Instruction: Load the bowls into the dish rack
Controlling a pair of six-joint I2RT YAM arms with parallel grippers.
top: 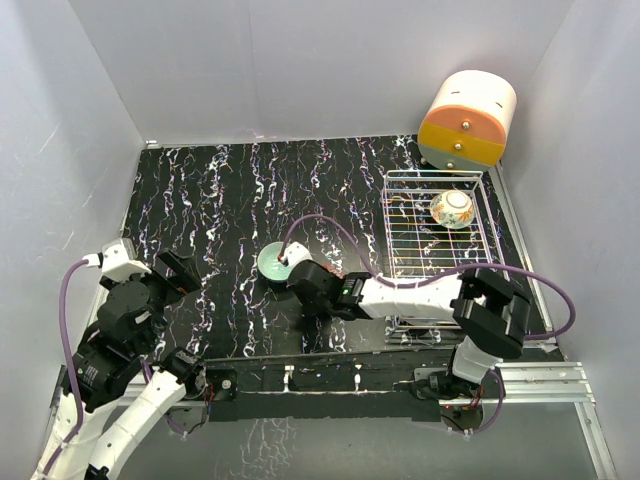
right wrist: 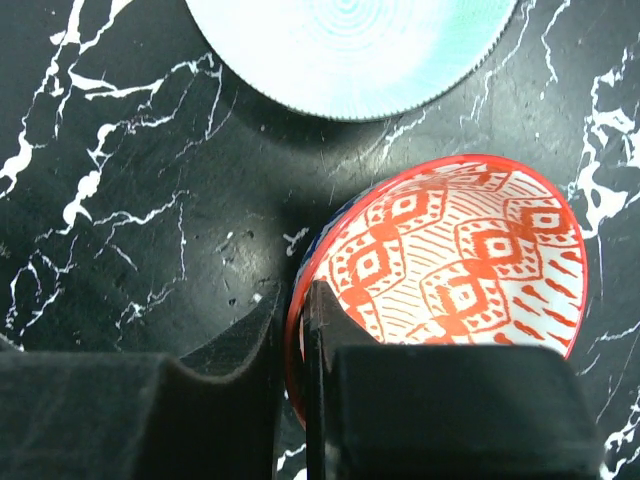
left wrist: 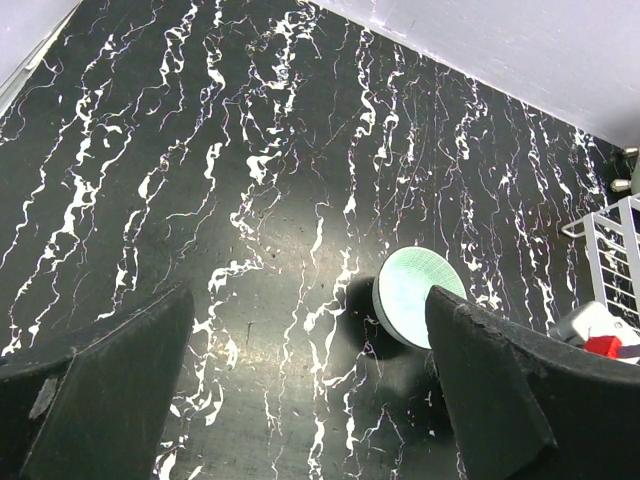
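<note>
My right gripper lifts toward the rack's open wires on its right in the top view next, then upends and releases the red-orange bowl there.
My right gripper point(right wrist: 292, 310) is shut on the near rim of a bowl point(right wrist: 450, 270) that is white inside with a red-orange diamond pattern; one finger is inside the rim and one outside. This bowl sits on the black marble table, right beside the mint green bowl point(right wrist: 350, 50) point(top: 272, 262). Seen from above, the right gripper point(top: 303, 277) covers the red-orange bowl. A cream bowl with an orange flower point(top: 452, 209) stands in the silver wire dish rack point(top: 415, 235). My left gripper point(left wrist: 310, 400) point(top: 175, 272) hangs open at the left, holding nothing, with the mint bowl point(left wrist: 410, 295) ahead of its right finger.
A cream-and-orange rounded drawer box point(top: 467, 120) stands behind the rack in the far right corner. Grey walls close in the table on three sides. The rack's corner point(left wrist: 615, 250) shows at the right edge of the left wrist view.
</note>
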